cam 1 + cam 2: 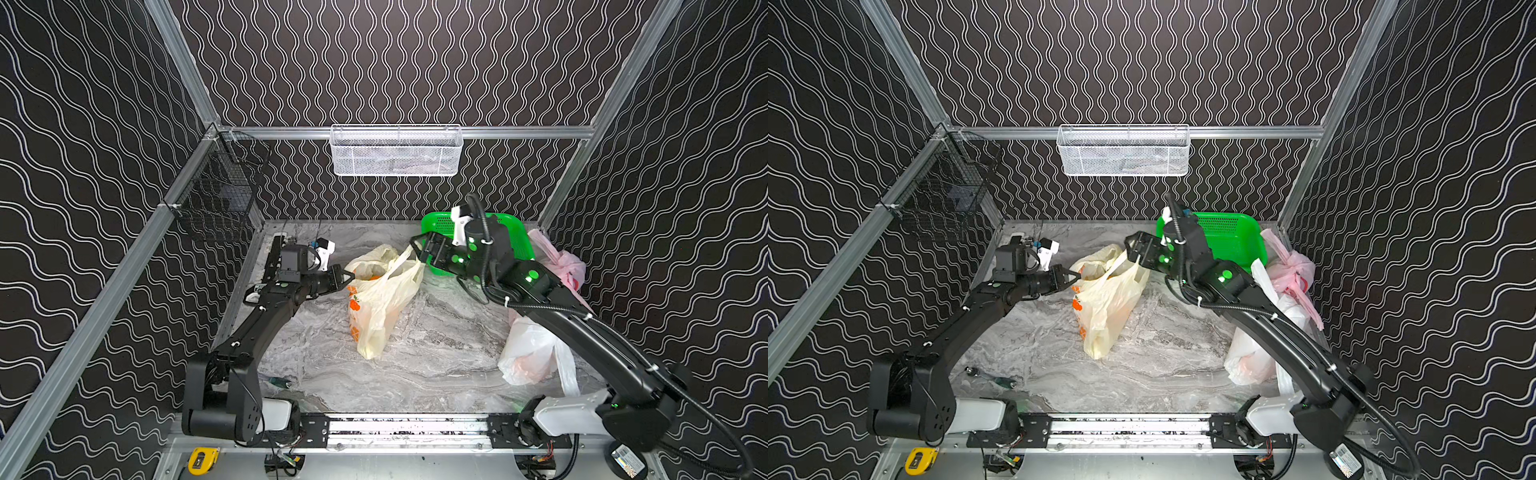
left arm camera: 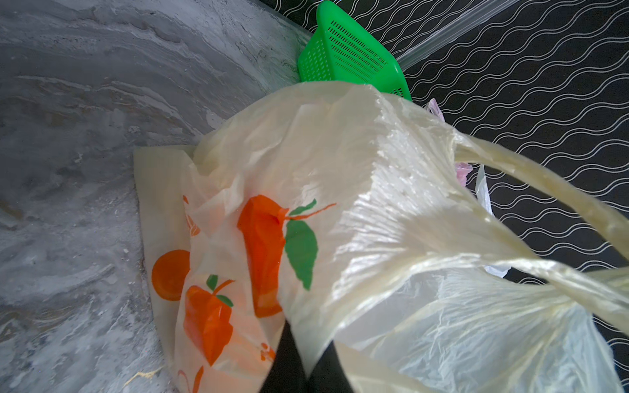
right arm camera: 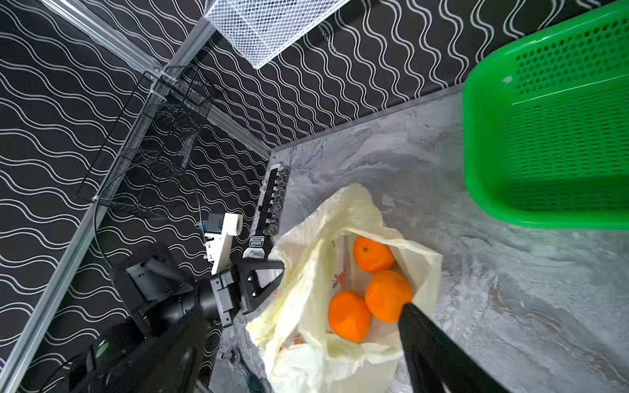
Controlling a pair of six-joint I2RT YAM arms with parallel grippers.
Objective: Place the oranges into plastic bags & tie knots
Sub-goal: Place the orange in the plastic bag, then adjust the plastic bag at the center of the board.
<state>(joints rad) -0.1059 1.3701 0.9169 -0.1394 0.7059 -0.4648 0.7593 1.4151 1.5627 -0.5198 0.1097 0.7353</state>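
Note:
The raised handle (image 1: 409, 256) (image 2: 553, 178) stands across the bag's opening from my left gripper, so that gripper needs to bring the bag's pinched rim toward it and release the film.
The pale yellow plastic bag (image 1: 382, 299) with orange prints lies mid-table, its mouth held apart. Three oranges (image 3: 373, 254) (image 3: 388, 295) (image 3: 349, 314) sit inside it. My left gripper (image 1: 351, 275) is shut on the bag's left rim, and in the left wrist view the film is pinched between its black fingers (image 2: 289, 357). My right gripper (image 1: 417, 249) hangs open at the bag's right rim, where a handle rises to it. One of its fingers (image 3: 429, 340) hangs above the mouth's edge, beside an orange in the right wrist view. A white bag (image 1: 525, 353) and a pink bag (image 1: 563, 266) lie at the right.
A green perforated basket (image 1: 515, 232) stands at the back right, behind my right wrist. A socket rail (image 3: 272, 197) lies along the back left edge and a ratchet wrench (image 1: 280, 381) near the front left. A white mesh basket (image 1: 395, 149) and a black wire basket (image 1: 220, 195) hang on the walls.

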